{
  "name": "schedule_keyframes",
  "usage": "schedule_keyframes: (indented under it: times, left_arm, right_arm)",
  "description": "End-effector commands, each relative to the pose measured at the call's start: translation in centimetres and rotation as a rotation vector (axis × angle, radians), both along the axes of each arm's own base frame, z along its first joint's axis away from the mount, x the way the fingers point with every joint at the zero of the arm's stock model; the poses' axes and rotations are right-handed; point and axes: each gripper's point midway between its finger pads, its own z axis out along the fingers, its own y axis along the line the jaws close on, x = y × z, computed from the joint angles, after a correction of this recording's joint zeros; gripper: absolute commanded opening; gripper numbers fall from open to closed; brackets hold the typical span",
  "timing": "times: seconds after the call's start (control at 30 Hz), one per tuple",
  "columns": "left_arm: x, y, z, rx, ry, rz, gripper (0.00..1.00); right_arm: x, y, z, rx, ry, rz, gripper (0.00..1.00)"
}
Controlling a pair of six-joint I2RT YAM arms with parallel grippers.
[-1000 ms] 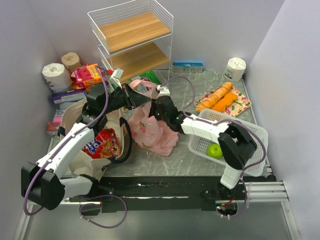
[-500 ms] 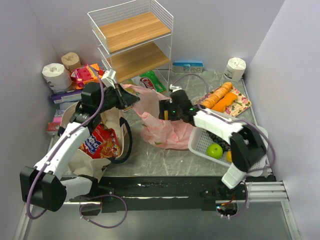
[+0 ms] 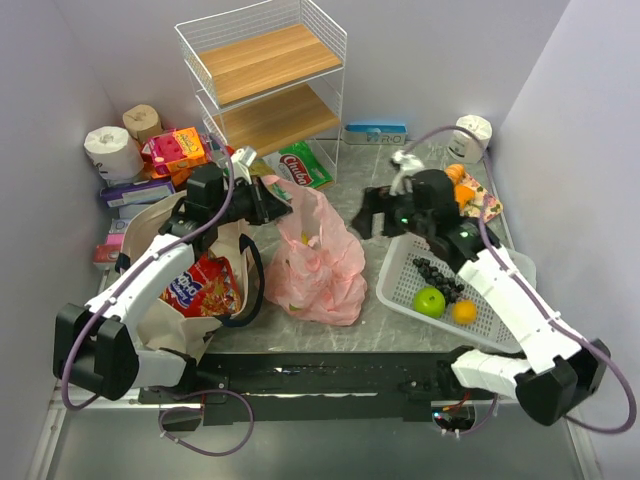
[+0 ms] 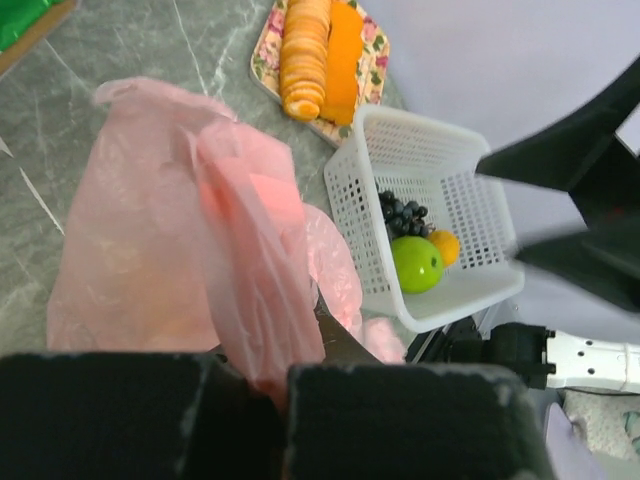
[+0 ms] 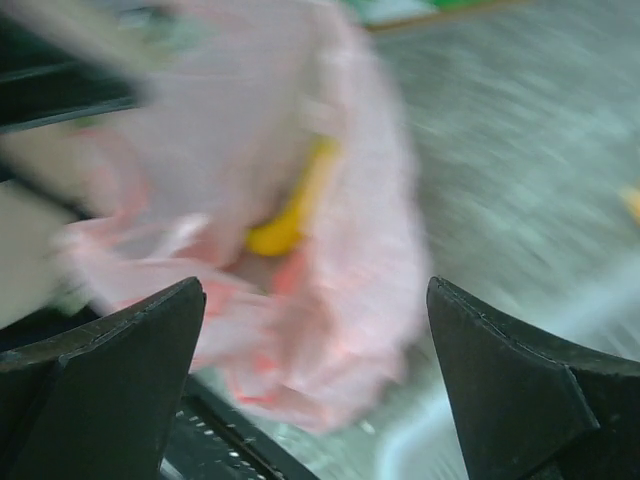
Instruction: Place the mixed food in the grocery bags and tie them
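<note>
I need to move my open right gripper to the right in the top view next, and down into the white basket onto the dark grapes [image 3: 437,272]. The grapes still lie unbagged.
The pink plastic bag [image 3: 322,258] stands in the middle of the table, and a yellow banana [image 5: 280,225] shows inside it. My left gripper [image 3: 272,197] is shut on the bag's upper edge [image 4: 245,250], holding it up from the left. Right of the bag, my right gripper [image 3: 372,222] hangs open with nothing between its fingers; its view is blurred. A green apple [image 3: 429,301], an orange [image 3: 464,311] and dark grapes [image 3: 437,272] lie in the white basket [image 3: 505,270]. The beige tote [image 3: 148,228] sits at the left with a red snack packet [image 3: 205,286] in it.
A wire shelf [image 3: 265,70] stands at the back. Toilet-paper rolls [image 3: 112,150] and an orange box [image 3: 172,150] sit at the back left, and another roll [image 3: 470,135] at the back right. A floral tray [image 3: 487,208] holds a sliced bread loaf and an orange piece of food. A green packet [image 3: 305,165] lies behind the bag.
My right gripper opened, let go of the pink bag and drew back to the right. The bag settled more upright, still held by my left gripper.
</note>
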Motion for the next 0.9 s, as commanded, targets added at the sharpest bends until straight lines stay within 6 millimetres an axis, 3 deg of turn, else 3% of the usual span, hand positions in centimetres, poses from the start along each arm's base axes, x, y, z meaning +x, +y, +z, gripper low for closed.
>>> schedule_keyframes:
  times: [0.0, 0.17, 0.27, 0.33, 0.43, 0.63, 0.7, 0.8, 0.87]
  left_arm:
    - [0.3, -0.8, 3.0, 0.000, -0.114, -0.022, 0.01]
    - [0.0, -1.2, 3.3, -0.004, -0.118, -0.034, 0.01]
    - [-0.1, -1.1, 3.3, 0.010, -0.117, -0.028, 0.01]
    - [-0.1, -1.0, 3.2, 0.020, -0.113, -0.023, 0.01]
    - [-0.1, -0.9, 3.3, 0.027, -0.111, -0.015, 0.01]
    - [-0.2, -0.6, 3.7, 0.025, -0.124, -0.003, 0.01]
    - [-0.3, -0.5, 4.0, 0.027, -0.133, 0.001, 0.01]
    - [-0.6, -0.4, 4.3, 0.029, -0.143, 0.000, 0.01]
    - [-0.6, -0.4, 4.2, 0.027, -0.146, -0.003, 0.01]
  right_arm:
    - [-1.7, -10.5, -8.0, -0.197, 0.289, -0.362, 0.97]
    - [-2.9, -16.4, -13.7, -0.331, 0.475, -0.547, 0.85]
    - [-3.3, -19.1, -16.1, -0.418, 0.560, -0.638, 0.88]
    - [-3.0, -20.3, -16.5, -0.458, 0.561, -0.672, 0.93]
    - [-2.5, -21.3, -18.0, -0.521, 0.597, -0.686, 0.99]
    - [-1.3, -22.0, -21.6, -0.579, 0.671, -0.664, 0.98]
    - [-0.6, -22.3, -21.8, -0.597, 0.665, -0.674, 0.97]
    - [0.4, -22.3, -22.6, -0.602, 0.668, -0.673, 0.91]
    - [0.9, -22.1, -23.2, -0.602, 0.689, -0.658, 0.72]
